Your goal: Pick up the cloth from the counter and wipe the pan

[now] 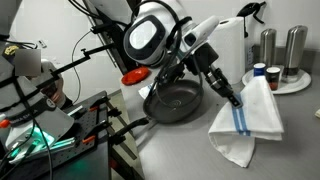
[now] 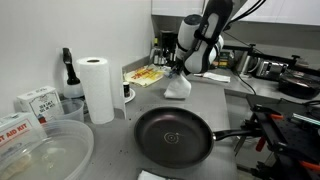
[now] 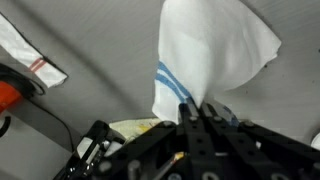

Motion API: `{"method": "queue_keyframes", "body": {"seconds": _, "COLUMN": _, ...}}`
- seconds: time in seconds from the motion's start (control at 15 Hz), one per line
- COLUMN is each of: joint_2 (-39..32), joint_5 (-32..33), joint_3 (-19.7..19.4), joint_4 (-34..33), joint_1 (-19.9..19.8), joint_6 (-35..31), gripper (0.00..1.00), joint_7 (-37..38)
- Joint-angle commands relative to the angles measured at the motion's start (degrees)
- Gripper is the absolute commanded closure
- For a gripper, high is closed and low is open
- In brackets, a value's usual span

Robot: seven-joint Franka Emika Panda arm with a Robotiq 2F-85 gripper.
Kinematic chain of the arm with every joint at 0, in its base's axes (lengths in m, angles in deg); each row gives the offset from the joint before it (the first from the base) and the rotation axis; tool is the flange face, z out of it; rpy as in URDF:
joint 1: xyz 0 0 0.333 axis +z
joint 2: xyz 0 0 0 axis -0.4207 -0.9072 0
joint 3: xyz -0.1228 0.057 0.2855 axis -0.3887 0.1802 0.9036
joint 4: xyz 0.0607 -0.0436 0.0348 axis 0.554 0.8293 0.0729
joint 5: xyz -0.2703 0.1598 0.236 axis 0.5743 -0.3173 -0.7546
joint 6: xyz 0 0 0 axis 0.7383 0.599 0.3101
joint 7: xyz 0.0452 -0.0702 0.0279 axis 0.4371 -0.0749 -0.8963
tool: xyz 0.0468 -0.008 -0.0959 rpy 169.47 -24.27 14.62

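The cloth's upper part still hangs raised, so my gripper should next lower and shift toward the pan (image 1: 175,102), down to the grey counter beside it, and release the cloth.
The white cloth (image 1: 245,120) with a light blue stripe hangs from my gripper (image 1: 237,98), partly draped on the grey counter (image 1: 180,150). In the wrist view the gripper (image 3: 198,108) is shut on the cloth (image 3: 215,50), pinching its edge. In an exterior view the cloth (image 2: 178,88) dangles under the gripper (image 2: 178,74), behind the pan. The dark round pan (image 1: 175,102) sits on the counter left of the cloth; it also shows in an exterior view (image 2: 175,136) with its black handle pointing right.
A paper towel roll (image 2: 97,88) stands upright left of the pan. A round white tray (image 1: 290,80) carries metal canisters. A red dish (image 1: 133,77) lies behind the pan. Boxes and a clear tub (image 2: 40,150) sit nearby.
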Motion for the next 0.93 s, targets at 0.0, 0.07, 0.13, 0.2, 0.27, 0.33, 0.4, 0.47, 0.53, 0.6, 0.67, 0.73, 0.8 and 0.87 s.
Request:
{"method": "queue_keyframes", "body": {"seconds": 0.0, "joint_2": 0.6, "joint_5": -2.0, "joint_3": 5.4, "joint_4": 2.3, "joint_1": -2.9, "joint_6": -0.5, "gripper": 0.99, "joint_7": -0.3}}
{"method": "queue_keyframes", "body": {"seconds": 0.07, "joint_2": 0.6, "joint_5": -2.2, "joint_3": 7.0, "joint_4": 2.5, "joint_1": -4.0, "joint_6": -0.2, "gripper": 0.99, "joint_7": -0.3}}
{"method": "queue_keyframes", "body": {"seconds": 0.13, "joint_2": 0.6, "joint_5": -2.2, "joint_3": 8.7, "joint_4": 2.7, "joint_1": -5.3, "joint_6": 0.2, "gripper": 0.99, "joint_7": -0.4}}
{"method": "queue_keyframes", "body": {"seconds": 0.2, "joint_2": 0.5, "joint_5": -2.2, "joint_3": 10.2, "joint_4": 2.7, "joint_1": -6.6, "joint_6": 0.4, "gripper": 0.99, "joint_7": -0.6}}
{"method": "queue_keyframes", "body": {"seconds": 0.27, "joint_2": 0.5, "joint_5": -2.1, "joint_3": 11.7, "joint_4": 2.7, "joint_1": -7.9, "joint_6": 0.6, "gripper": 0.99, "joint_7": -0.8}}
{"method": "queue_keyframes", "body": {"seconds": 0.33, "joint_2": 0.5, "joint_5": -2.1, "joint_3": 13.0, "joint_4": 2.6, "joint_1": -9.1, "joint_6": 0.8, "gripper": 0.99, "joint_7": -0.9}}
{"method": "queue_keyframes", "body": {"seconds": 0.4, "joint_2": 0.5, "joint_5": -2.1, "joint_3": 14.1, "joint_4": 2.6, "joint_1": -10.1, "joint_6": 0.9, "gripper": 0.99, "joint_7": -0.9}}
{"method": "queue_keyframes", "body": {"seconds": 0.47, "joint_2": 0.4, "joint_5": -2.1, "joint_3": 15.0, "joint_4": 2.5, "joint_1": -11.0, "joint_6": 1.0, "gripper": 0.99, "joint_7": -1.0}}
{"method": "queue_keyframes", "body": {"seconds": 0.53, "joint_2": 0.5, "joint_5": -2.1, "joint_3": 15.7, "joint_4": 2.5, "joint_1": -11.8, "joint_6": 1.3, "gripper": 0.98, "joint_7": -1.0}}
{"method": "queue_keyframes", "body": {"seconds": 0.6, "joint_2": 0.8, "joint_5": -1.9, "joint_3": 16.4, "joint_4": 2.5, "joint_1": -12.6, "joint_6": 1.6, "gripper": 0.71, "joint_7": -1.2}}
{"method": "queue_keyframes", "body": {"seconds": 0.67, "joint_2": 1.4, "joint_5": -1.6, "joint_3": 17.1, "joint_4": 2.7, "joint_1": -13.4, "joint_6": 2.0, "gripper": 0.71, "joint_7": -1.8}}
{"method": "queue_keyframes", "body": {"seconds": 0.73, "joint_2": 2.0, "joint_5": -1.4, "joint_3": 17.7, "joint_4": 2.8, "joint_1": -14.2, "joint_6": 2.4, "gripper": 0.64, "joint_7": -2.1}}
{"method": "queue_keyframes", "body": {"seconds": 0.8, "joint_2": 3.3, "joint_5": -1.1, "joint_3": 18.6, "joint_4": 3.2, "joint_1": -15.2, "joint_6": 3.2, "gripper": 0.57, "joint_7": -2.7}}
{"method": "queue_keyframes", "body": {"seconds": 0.87, "joint_2": 5.0, "joint_5": -0.7, "joint_3": 20.0, "joint_4": 3.8, "joint_1": -16.6, "joint_6": 4.1, "gripper": 0.50, "joint_7": -3.6}}
